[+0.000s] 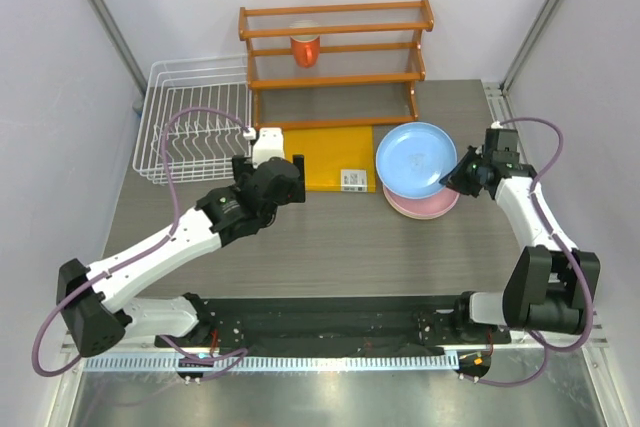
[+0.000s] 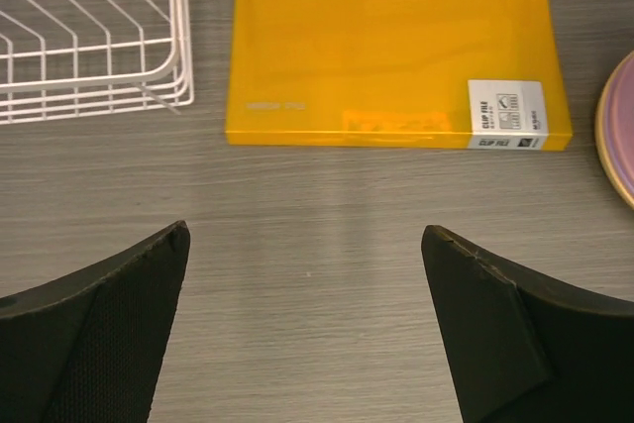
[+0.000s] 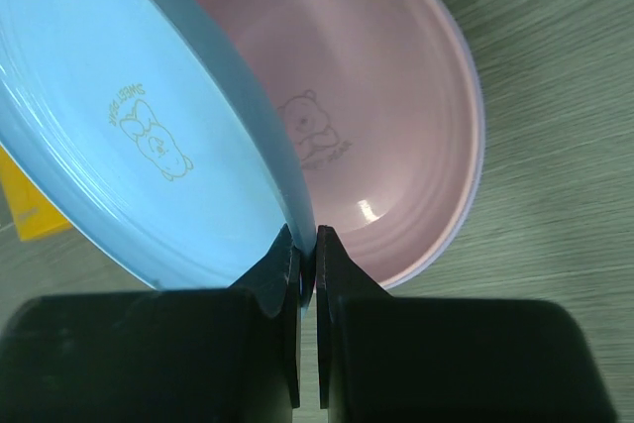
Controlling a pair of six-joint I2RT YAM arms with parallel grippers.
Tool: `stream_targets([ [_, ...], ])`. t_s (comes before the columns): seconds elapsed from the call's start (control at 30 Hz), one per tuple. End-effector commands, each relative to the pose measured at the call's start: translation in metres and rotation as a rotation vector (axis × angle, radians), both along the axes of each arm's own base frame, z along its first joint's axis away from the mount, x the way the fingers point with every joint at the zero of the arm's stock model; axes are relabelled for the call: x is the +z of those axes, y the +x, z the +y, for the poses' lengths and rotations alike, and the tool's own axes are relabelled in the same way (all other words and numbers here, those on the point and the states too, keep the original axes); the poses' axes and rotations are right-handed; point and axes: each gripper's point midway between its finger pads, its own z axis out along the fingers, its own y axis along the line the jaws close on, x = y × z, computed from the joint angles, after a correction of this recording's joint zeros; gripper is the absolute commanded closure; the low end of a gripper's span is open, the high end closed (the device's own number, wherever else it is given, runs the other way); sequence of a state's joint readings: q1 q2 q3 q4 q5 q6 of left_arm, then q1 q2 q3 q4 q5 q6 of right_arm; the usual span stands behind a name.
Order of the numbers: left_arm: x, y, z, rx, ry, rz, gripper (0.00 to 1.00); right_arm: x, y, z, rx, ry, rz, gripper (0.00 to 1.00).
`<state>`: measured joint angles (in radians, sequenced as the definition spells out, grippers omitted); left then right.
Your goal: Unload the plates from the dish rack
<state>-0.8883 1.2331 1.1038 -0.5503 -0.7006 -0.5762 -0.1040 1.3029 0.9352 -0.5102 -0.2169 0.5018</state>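
Observation:
The light blue plate (image 1: 415, 157) still hangs above the stack, so my right gripper will lower it onto the pink plate to let go of its near rim.
My right gripper (image 1: 458, 175) (image 3: 305, 243) is shut on the near rim of the light blue plate (image 1: 415, 157) (image 3: 119, 116). It holds the plate tilted just over the pink plate (image 1: 432, 207) (image 3: 386, 106), which tops a stack on the table's right. A lilac rim (image 3: 478, 146) shows under the pink plate. In the left wrist view the stack's edge (image 2: 619, 136) shows a peach-orange rim. The white wire dish rack (image 1: 190, 132) (image 2: 89, 47) stands at the back left with no plate visible in it. My left gripper (image 1: 287, 179) (image 2: 307, 240) is open and empty over the table, near the rack.
A yellow clip file (image 1: 325, 157) (image 2: 396, 47) lies flat between the rack and the plate stack. An orange wooden shelf rack (image 1: 335, 47) with an orange cup (image 1: 305, 50) stands at the back. Grey walls close in both sides.

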Motion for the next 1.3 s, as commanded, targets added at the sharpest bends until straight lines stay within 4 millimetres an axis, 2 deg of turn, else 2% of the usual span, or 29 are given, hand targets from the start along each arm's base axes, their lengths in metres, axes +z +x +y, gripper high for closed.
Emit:
stream_targets([
  [0.0, 0.016, -0.005, 0.023, 0.074, -0.021, -0.07, 0.01, -0.003, 0.005, -0.009, -0.001, 0.001, 0.012, 0.99],
  [0.13, 0.019, -0.012, 0.03, 0.066, -0.049, -0.08, 0.01, -0.019, 0.008, -0.017, -0.025, 0.003, 0.052, 0.99],
  [0.33, 0.025, -0.02, 0.038, 0.067, -0.086, -0.098, 0.0, -0.032, 0.007, -0.029, -0.059, 0.007, 0.077, 0.99],
  [0.57, 0.033, -0.026, 0.051, 0.099, -0.123, -0.13, 0.0, -0.039, 0.004, -0.027, -0.047, 0.021, 0.089, 0.97],
  [0.67, 0.034, -0.028, 0.054, 0.105, -0.119, -0.129, 0.01, -0.04, 0.002, -0.026, -0.037, 0.02, 0.089, 0.86],
  [0.77, 0.034, -0.03, 0.057, 0.108, -0.117, -0.122, 0.01, -0.041, -0.001, -0.027, -0.032, 0.01, 0.093, 0.63],
  [0.8, 0.034, -0.03, 0.056, 0.103, -0.125, -0.124, 0.0, -0.04, -0.002, -0.027, -0.033, 0.007, 0.09, 0.51],
  [0.87, 0.035, -0.032, 0.053, 0.074, -0.136, -0.12, 0.01, -0.038, -0.004, -0.029, -0.032, -0.012, 0.087, 0.42],
  [0.93, 0.038, -0.034, 0.051, 0.05, -0.15, -0.127, 0.01, -0.032, -0.007, -0.035, -0.042, -0.046, 0.083, 0.36],
  [1.0, 0.04, -0.035, 0.051, 0.049, -0.161, -0.127, 0.01, -0.024, -0.007, -0.041, -0.049, -0.085, 0.069, 0.34],
  [1.27, 0.047, -0.037, 0.063, 0.093, -0.161, -0.145, 0.01, 0.047, -0.018, -0.063, -0.123, -0.227, -0.077, 0.27],
])
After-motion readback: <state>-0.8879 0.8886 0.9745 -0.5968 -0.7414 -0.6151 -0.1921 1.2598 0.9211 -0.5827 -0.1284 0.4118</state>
